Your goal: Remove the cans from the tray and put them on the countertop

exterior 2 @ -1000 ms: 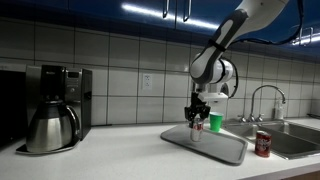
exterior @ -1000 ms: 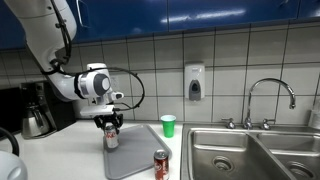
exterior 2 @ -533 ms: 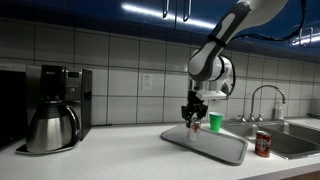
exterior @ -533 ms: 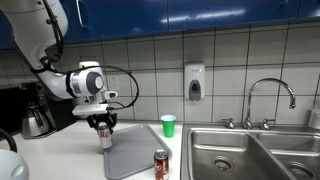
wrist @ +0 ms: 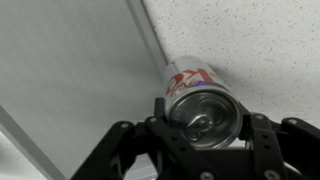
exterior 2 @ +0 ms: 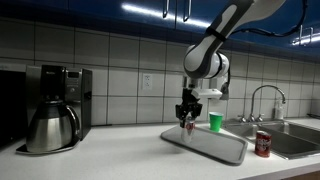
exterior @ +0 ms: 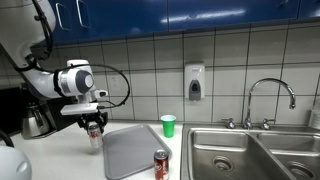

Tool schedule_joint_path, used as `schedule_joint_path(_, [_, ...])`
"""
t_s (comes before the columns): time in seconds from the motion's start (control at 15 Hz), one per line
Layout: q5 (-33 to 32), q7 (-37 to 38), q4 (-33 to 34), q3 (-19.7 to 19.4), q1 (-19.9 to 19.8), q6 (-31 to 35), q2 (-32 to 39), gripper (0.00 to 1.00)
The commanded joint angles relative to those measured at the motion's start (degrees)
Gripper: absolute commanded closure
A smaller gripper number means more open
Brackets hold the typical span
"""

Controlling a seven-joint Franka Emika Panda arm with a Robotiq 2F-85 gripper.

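Note:
I need to lower the silver-white can down and back from the tray's edge onto the open white countertop (exterior: 82, 148) beside the tray next.
My gripper (exterior: 94, 127) is shut on the silver-white can with red markings (exterior: 95, 136) and holds it upright just past the left edge of the grey tray (exterior: 130, 155), above the white countertop (exterior: 70, 160). In the wrist view the can (wrist: 198, 100) sits between the jaws (wrist: 205, 118), with the tray (wrist: 70, 70) on one side and the speckled countertop (wrist: 260, 40) on the other. In both exterior views the dark red-brown can (exterior: 161, 164) (exterior 2: 263, 144) stands by the tray's corner next to the sink. In an exterior view the gripper (exterior 2: 187, 121) hangs over the tray's (exterior 2: 215, 145) edge.
A green cup (exterior: 168, 125) stands by the tiled wall behind the tray. A steel double sink (exterior: 250, 155) with a faucet (exterior: 270, 100) lies beyond the red-brown can. A coffee maker (exterior 2: 62, 95) and steel carafe (exterior 2: 50, 128) stand farther along the counter.
My gripper has carried the silver-white can sideways from above the tray to just past its edge, over the countertop. The red-brown can has not moved.

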Motion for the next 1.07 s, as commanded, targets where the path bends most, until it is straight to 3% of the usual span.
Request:
schedule_joint_path(0.0, [1.5,0.4,-1.0,1.6,1.0,-1.6,-2.3,0.62])
schedule_joint_path(1.0, [-6.0,7.2,-1.8,3.9,3.8,-0.5,1.0,0.62])
